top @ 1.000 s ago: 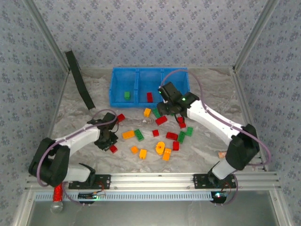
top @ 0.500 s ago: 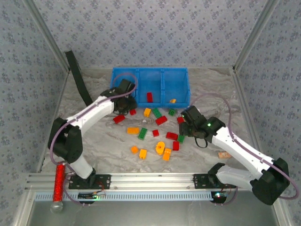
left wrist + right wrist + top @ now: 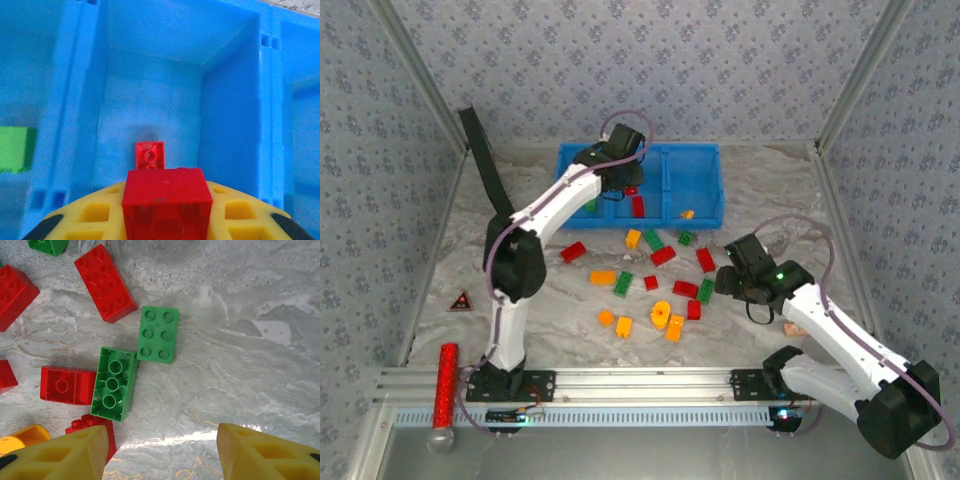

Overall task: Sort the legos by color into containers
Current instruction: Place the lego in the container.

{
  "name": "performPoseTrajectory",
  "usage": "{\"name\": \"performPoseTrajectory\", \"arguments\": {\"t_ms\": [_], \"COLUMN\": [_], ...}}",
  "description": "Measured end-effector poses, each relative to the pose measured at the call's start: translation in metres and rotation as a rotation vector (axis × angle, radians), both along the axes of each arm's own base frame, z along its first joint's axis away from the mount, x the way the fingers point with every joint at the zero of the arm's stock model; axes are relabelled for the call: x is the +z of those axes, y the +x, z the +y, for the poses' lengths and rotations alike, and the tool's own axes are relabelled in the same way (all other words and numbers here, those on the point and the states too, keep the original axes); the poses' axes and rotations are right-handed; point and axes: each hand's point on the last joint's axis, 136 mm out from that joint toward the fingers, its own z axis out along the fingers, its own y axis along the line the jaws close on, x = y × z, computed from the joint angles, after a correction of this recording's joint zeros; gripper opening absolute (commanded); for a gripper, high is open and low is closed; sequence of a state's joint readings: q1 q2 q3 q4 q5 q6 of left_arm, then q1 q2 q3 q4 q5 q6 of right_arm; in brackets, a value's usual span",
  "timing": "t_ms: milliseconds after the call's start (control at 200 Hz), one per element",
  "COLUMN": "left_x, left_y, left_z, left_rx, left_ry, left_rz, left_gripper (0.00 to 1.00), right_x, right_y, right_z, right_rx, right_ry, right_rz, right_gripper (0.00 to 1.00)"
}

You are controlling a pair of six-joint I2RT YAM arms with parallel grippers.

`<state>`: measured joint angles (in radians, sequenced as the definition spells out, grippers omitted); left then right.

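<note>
Another red brick already lies in the tray's middle section below the left gripper, so the left gripper will move down into that section next and release the red brick there.
The blue tray (image 3: 712, 152) stands at the back of the table. My left gripper (image 3: 624, 188) hangs over its middle compartment (image 3: 150, 100), shut on a red brick (image 3: 167, 202) between the yellow fingers (image 3: 90, 212). Below it a second red brick (image 3: 149, 154) lies on the compartment floor. A green brick (image 3: 12, 149) lies in the left compartment and an orange one (image 3: 687, 214) in the right. My right gripper (image 3: 162, 450) stands open over bare table, close to two green bricks (image 3: 113, 384) (image 3: 158, 334) and a red one (image 3: 105, 283). Several loose legos (image 3: 622, 283) lie mid-table.
A black strap (image 3: 485, 165) leans at the back left. A small dark triangle (image 3: 461, 300) lies at the left and a red glittery cylinder (image 3: 447, 385) at the front left rail. Patterned walls and metal posts (image 3: 850, 90) close in the table.
My left arm has swung from the front-left table up over the tray with a red brick. My right arm has drawn back from the tray towards the right, jaws widening; an orange brick now lies in the right compartment.
</note>
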<state>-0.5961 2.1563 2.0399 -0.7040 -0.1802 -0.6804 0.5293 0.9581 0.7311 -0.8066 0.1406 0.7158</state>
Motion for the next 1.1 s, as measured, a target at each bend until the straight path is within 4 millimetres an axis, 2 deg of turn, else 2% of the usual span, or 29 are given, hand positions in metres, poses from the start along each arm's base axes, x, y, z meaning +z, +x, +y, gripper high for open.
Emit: {"name": "performPoseTrajectory", "arguments": {"t_ms": [140, 260, 525, 685, 1099], "left_x": [-0.025, -0.046, -0.085, -0.097, -0.099], "left_y": [0.019, 0.03, 0.027, 0.024, 0.023], "left_z": [-0.014, -0.022, -0.022, -0.022, -0.023], "left_rx": [-0.02, -0.033, -0.046, -0.06, -0.076], "left_ry": [0.029, 0.05, 0.096, 0.104, 0.111], "left_rz": [0.024, 0.048, 0.122, 0.152, 0.157], "left_gripper": [0.08, 0.09, 0.15, 0.2, 0.52], "right_x": [-0.002, -0.012, -0.016, -0.027, -0.035], "right_y": [-0.004, -0.011, -0.008, -0.005, 0.006], "right_z": [0.008, 0.01, 0.016, 0.023, 0.034], "right_rx": [-0.021, -0.038, -0.082, -0.097, -0.101], "right_ry": [0.074, 0.102, 0.15, 0.169, 0.195], "right_rz": [0.0, 0.023, 0.036, 0.066, 0.077], "right_gripper": [0.62, 0.62, 0.66, 0.67, 0.67]}}
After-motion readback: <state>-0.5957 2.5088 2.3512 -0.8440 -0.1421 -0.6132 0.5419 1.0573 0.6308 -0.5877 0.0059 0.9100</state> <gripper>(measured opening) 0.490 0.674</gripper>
